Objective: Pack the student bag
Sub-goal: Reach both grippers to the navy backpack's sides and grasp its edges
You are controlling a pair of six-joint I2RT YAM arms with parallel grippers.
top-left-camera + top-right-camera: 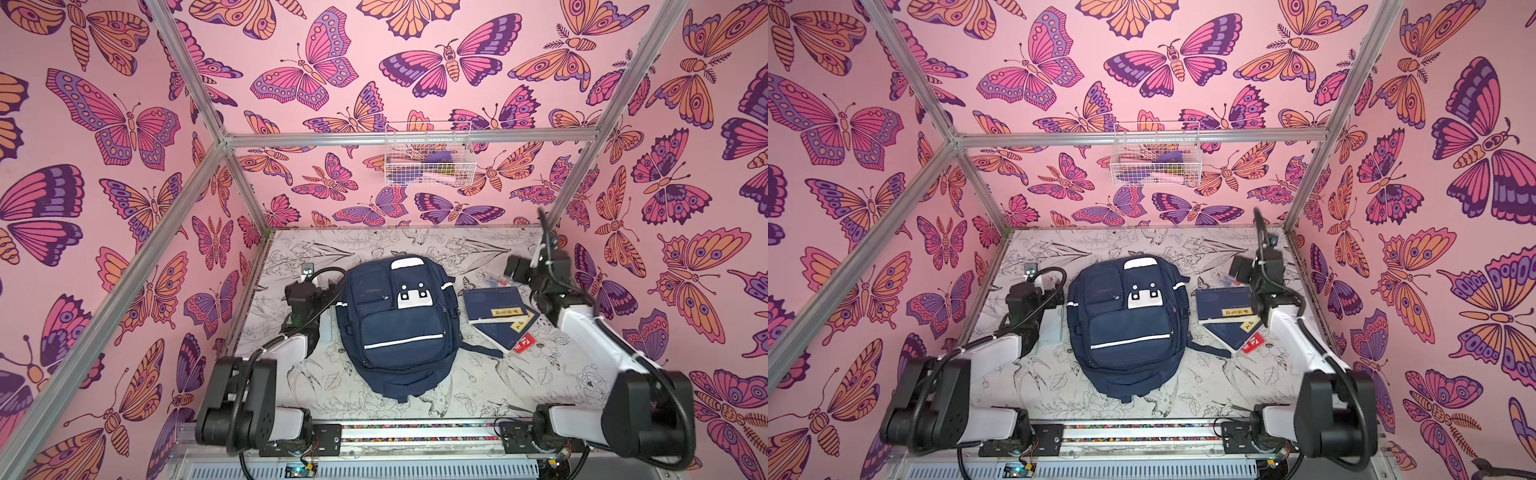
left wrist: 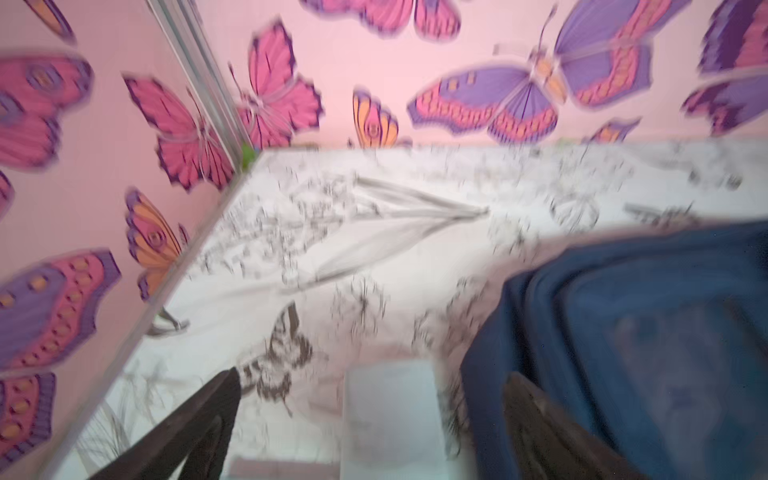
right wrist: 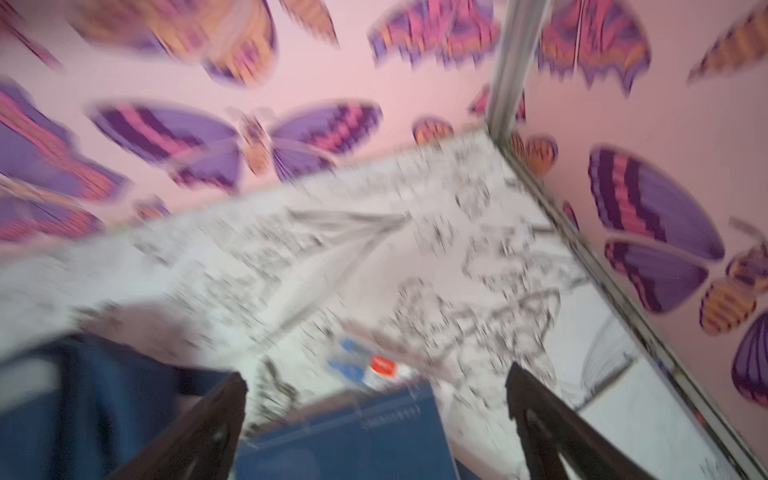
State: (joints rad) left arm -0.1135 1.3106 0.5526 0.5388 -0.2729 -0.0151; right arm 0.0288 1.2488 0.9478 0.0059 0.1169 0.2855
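Observation:
My right gripper is going to move back toward my base next and down to the long stripe's end by the notebooks, because the bag (image 1: 397, 324) is shut.
The student bag (image 1: 397, 324) (image 1: 1125, 328), navy with white stripes and a white dotted patch, lies flat in the middle of the table with its pockets zipped. My left gripper (image 1: 318, 289) (image 2: 374, 390) hovers open by the bag's left edge, above a pale translucent case (image 2: 390, 411). Its one finger (image 2: 528, 407) shows in front of the bag's fabric (image 2: 623, 332). My right gripper (image 1: 515, 266) (image 3: 376, 386) hangs open and empty over the far end of a navy notebook (image 3: 353, 436) (image 1: 492, 303). Both wrist views are blurred.
A second navy notebook (image 1: 509, 330) and a red card (image 1: 523, 343) lie right of the bag. A clear packet of pens (image 1: 494, 278) (image 3: 365, 365) lies behind the notebooks. A white wire basket (image 1: 428, 153) hangs on the back wall. Walls close in on three sides.

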